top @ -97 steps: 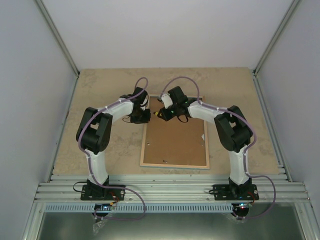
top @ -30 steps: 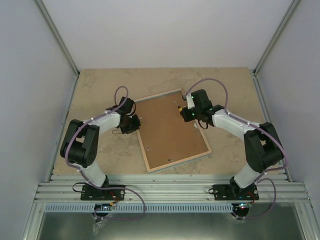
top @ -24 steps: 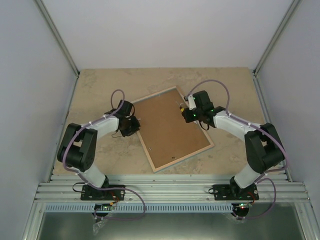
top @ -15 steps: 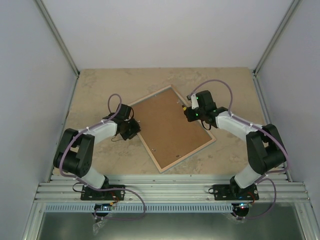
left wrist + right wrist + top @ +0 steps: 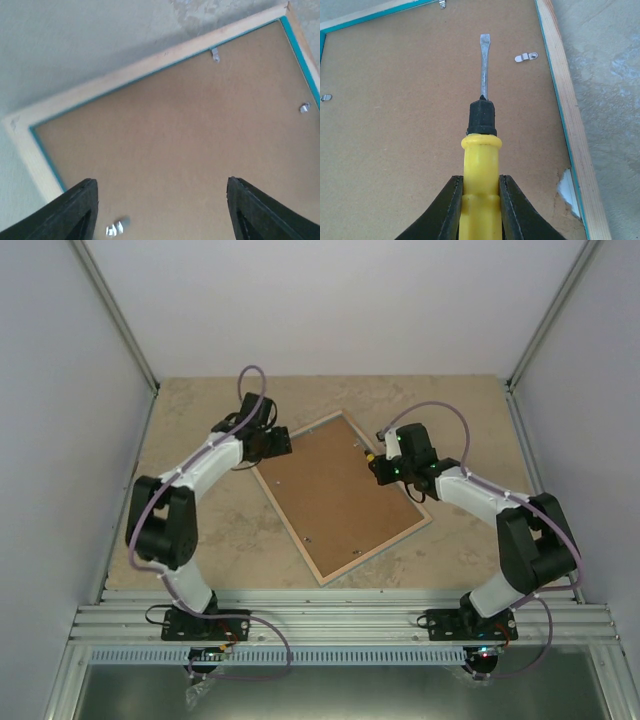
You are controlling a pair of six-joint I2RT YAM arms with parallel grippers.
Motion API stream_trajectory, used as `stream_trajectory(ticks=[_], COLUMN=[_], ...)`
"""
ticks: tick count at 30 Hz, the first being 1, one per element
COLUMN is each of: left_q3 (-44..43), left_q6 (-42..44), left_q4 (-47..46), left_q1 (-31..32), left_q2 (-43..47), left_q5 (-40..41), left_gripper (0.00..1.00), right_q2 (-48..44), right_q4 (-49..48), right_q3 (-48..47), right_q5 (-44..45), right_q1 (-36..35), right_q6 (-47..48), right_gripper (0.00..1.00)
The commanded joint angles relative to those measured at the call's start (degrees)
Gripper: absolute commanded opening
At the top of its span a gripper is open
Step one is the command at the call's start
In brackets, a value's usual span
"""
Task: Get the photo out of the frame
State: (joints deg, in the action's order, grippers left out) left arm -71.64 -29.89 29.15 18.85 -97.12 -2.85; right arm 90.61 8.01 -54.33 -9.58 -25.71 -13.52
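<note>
The frame (image 5: 376, 551) lies crooked on the tabletop, so the robot's left gripper should next move outward, turn and lower its open fingers astride the frame's far wooden bar near the clip (image 5: 303, 430).
The frame (image 5: 376, 551) lies face down and turned askew on the table, its light wood back and turquoise inner edge (image 5: 150, 75) showing. A brown backing board (image 5: 335, 498) fills it, so the photo is hidden. Small metal clips (image 5: 215, 54) hold the board. My left gripper (image 5: 279, 445) hovers over the frame's far left corner, open, with nothing between its fingers (image 5: 75, 212). My right gripper (image 5: 377, 466) is over the frame's right side, shut on a yellow-handled screwdriver (image 5: 480, 165). The blade tip (image 5: 485, 40) is held above the board beside a clip (image 5: 526, 57).
The backing board has a chipped spot showing white (image 5: 568, 190) by the right border. Bare stone-pattern tabletop (image 5: 200, 530) surrounds the frame, with grey walls on three sides and a metal rail (image 5: 330, 620) at the near edge.
My left gripper let go of the frame's left edge, opened, and moved up to the far left corner. The frame had turned counterclockwise and now rests still. The right gripper stays shut on the screwdriver.
</note>
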Motion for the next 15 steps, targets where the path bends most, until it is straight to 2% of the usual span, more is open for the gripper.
stream_trajectory(ticks=[1, 5, 15], left_q3=[-7.5, -16.8, -30.8], left_q6=[16.6, 22.5, 29.8], left_q4=[3.0, 4.3, 4.1], left_q1=[0.0, 0.0, -1.2], left_q2=[-8.7, -16.4, -30.2], left_q5=[2.6, 2.6, -2.3], left_gripper=[0.73, 0.75, 0.77], right_q2=[-1.7, -2.5, -4.0], right_q4=[-1.9, -1.6, 0.7], right_q3=[1.4, 2.0, 2.9], right_q5=[-1.6, -1.9, -3.7], right_q1=[0.3, 0.3, 0.3], right_q6=[0.4, 0.7, 0.6], right_gripper=[0.01, 0.0, 0.01])
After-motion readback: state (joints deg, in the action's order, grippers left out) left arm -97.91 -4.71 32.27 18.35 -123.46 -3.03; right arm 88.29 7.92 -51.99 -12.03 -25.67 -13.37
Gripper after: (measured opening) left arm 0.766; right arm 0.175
